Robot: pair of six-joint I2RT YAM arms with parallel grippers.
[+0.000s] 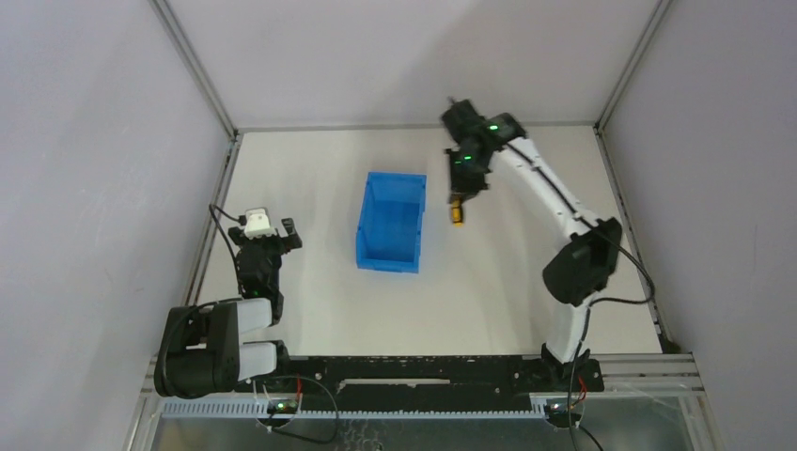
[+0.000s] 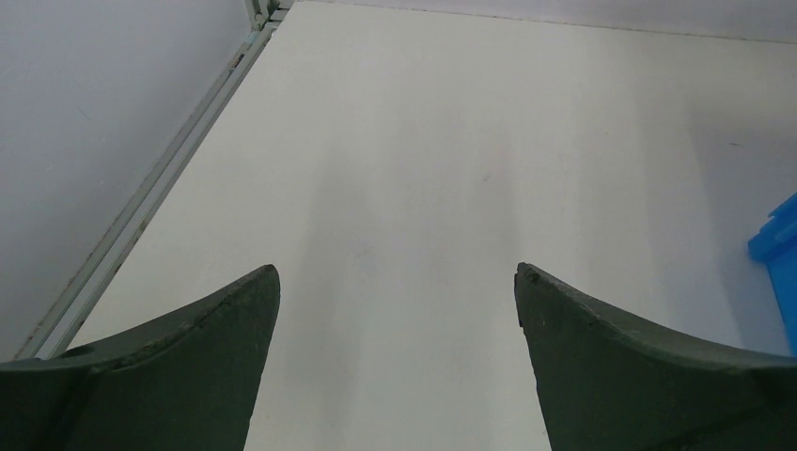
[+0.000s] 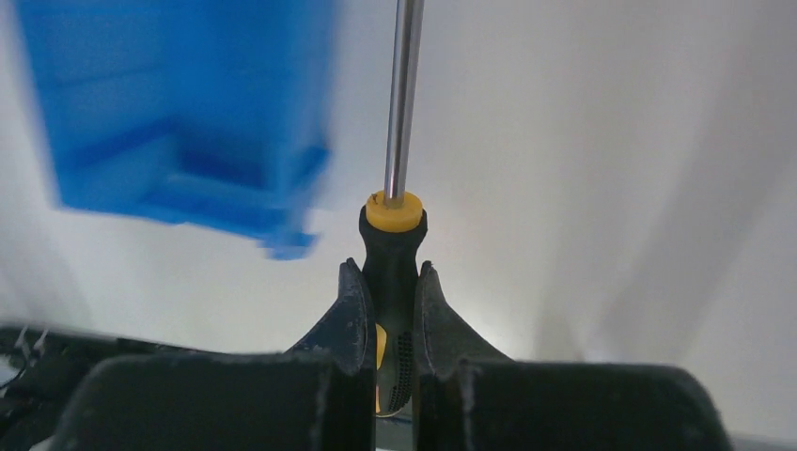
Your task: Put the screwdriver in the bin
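Note:
Next, my right gripper carries the screwdriver over the bin's rim, lowers and releases. The bin's open inside lies below it and to its left in the top view.
The blue bin stands on the white table, open side up. My right gripper is shut on the screwdriver and holds it in the air just right of the bin's far right corner. In the right wrist view the black and yellow handle is clamped between the fingers, the metal shaft points away, and the bin lies blurred at upper left. My left gripper is open and empty, left of the bin. In its wrist view only the bin's corner shows at the right edge.
Grey walls and a metal frame rail bound the white table on the left, back and right. A black rail runs along the near edge between the arm bases.

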